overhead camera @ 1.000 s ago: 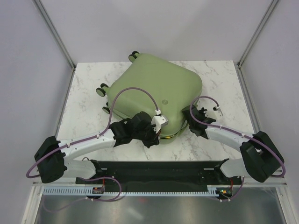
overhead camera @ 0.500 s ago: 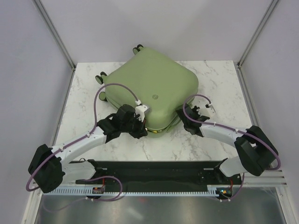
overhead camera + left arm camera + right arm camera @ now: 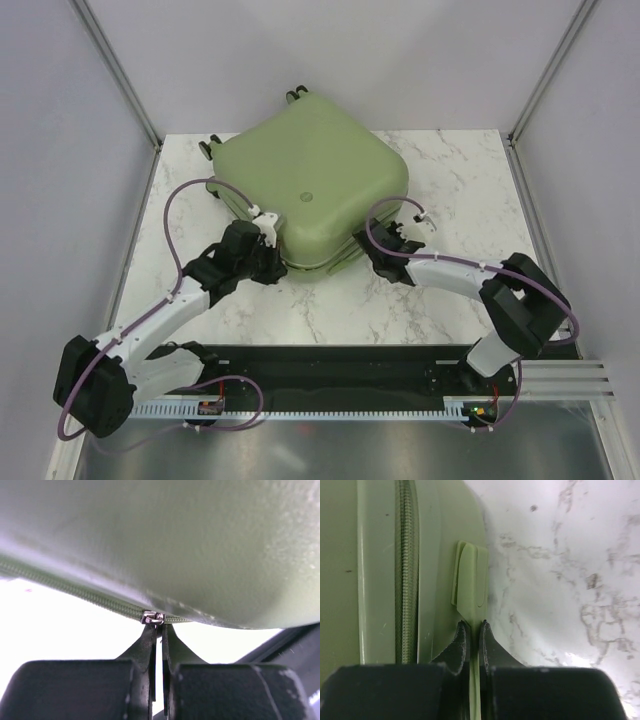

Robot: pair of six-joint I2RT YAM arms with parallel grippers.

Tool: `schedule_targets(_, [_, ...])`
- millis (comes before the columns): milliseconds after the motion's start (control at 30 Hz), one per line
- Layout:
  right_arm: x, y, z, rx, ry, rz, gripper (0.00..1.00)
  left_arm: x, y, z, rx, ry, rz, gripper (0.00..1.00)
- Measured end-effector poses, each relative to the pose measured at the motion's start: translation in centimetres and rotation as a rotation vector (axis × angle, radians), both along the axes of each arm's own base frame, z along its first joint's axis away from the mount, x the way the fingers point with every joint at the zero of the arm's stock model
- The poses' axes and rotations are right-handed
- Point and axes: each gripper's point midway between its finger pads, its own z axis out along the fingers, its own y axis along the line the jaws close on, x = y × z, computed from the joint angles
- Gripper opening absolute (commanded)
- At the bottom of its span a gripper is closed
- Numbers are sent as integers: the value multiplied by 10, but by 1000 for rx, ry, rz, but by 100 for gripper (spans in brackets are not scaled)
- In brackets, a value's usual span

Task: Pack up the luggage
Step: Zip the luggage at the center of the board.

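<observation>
My right gripper is going to move the luggage's side handle (image 3: 472, 580) to the left in the top view and then release the side handle. The whole luggage will slide left with it because my right gripper holds the handle firmly shut between its fingers.
The pale sage-green luggage (image 3: 310, 185) lies flat and closed on the marble table, its logo facing up. My left gripper (image 3: 272, 262) is at its near-left edge. In the left wrist view the gripper (image 3: 159, 630) is shut on the metal zipper pull (image 3: 152, 618), below the shell (image 3: 175, 540). My right gripper (image 3: 366, 250) is at the near-right side. In the right wrist view it (image 3: 474, 626) is shut on the green side handle (image 3: 472, 580), beside the zipper line (image 3: 406, 580).
The caster wheels (image 3: 293, 95) point to the far-left corner. Grey walls with metal posts close in the table (image 3: 450, 190) on three sides. A black rail and cable tray (image 3: 340, 370) run along the near edge.
The luggage has turned and slid toward the far left. My left gripper has travelled left along its near edge with the zipper pull. My right gripper has followed leftward on the handle.
</observation>
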Motion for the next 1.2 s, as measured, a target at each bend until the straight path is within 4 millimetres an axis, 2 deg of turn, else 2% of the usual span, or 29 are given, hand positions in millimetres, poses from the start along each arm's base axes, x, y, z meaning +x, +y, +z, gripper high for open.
schedule_targets(200, [6, 36, 2, -41, 7, 87, 0, 18, 42, 0, 48, -21, 171, 2])
schedule_targets(433, [3, 61, 1, -114, 43, 191, 0, 18, 66, 0, 58, -42, 266, 2])
schedule_targets(767, [-1, 70, -1, -137, 51, 221, 0, 0, 67, 2, -60, -171, 248, 2])
schedule_targets(900, [-2, 72, -6, -129, 51, 203, 0, -8, 63, 1, -83, -158, 216, 2])
schedule_targets(1200, [11, 72, -5, -159, 14, 158, 0, -19, 46, -2, -105, -115, 136, 2])
